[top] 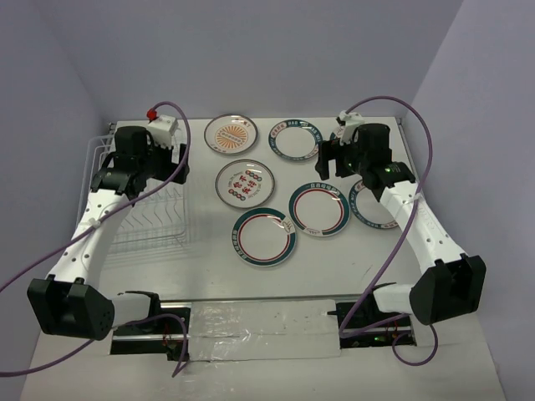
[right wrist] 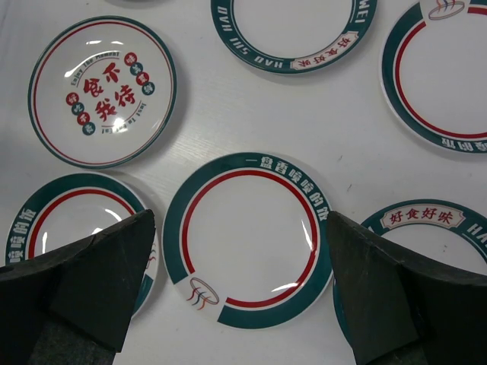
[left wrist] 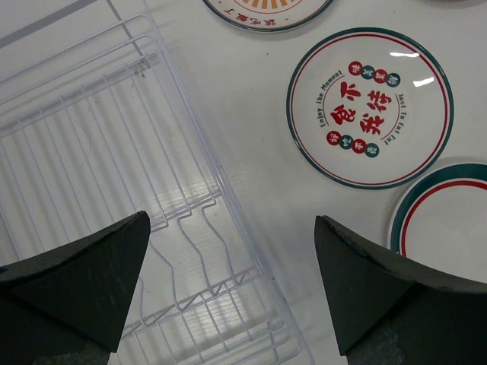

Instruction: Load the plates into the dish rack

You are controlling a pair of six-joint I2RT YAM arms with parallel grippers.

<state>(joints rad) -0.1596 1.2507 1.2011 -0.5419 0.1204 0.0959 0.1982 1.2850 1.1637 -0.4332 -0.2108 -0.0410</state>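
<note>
The robot should swing its left gripper to the right in the top view and lower it onto the orange-centred plate's rim away from the rack, where the bare table leaves room for the fingers.
Several round plates lie flat on the table: an orange-centred one (top: 231, 134), a red-lettered one (top: 245, 182) (left wrist: 370, 106) (right wrist: 103, 91), and teal-rimmed ones (top: 295, 139) (top: 264, 236) (top: 318, 208). The white wire dish rack (top: 142, 213) (left wrist: 91, 152) stands at the left with nothing in it. My left gripper (top: 177, 163) (left wrist: 232, 289) is open and empty above the rack's right edge. My right gripper (top: 328, 159) (right wrist: 240, 281) is open and empty, hovering over a teal-rimmed plate (right wrist: 249, 239). My right arm partly hides another teal plate (top: 368, 205).
Purple cables arc over both arms. Blue-grey walls close in the table at the back and on both sides. In the right wrist view, more teal-rimmed plates lie close around the centre one, at the top (right wrist: 293, 34), top right (right wrist: 445, 76) and lower left (right wrist: 76, 220).
</note>
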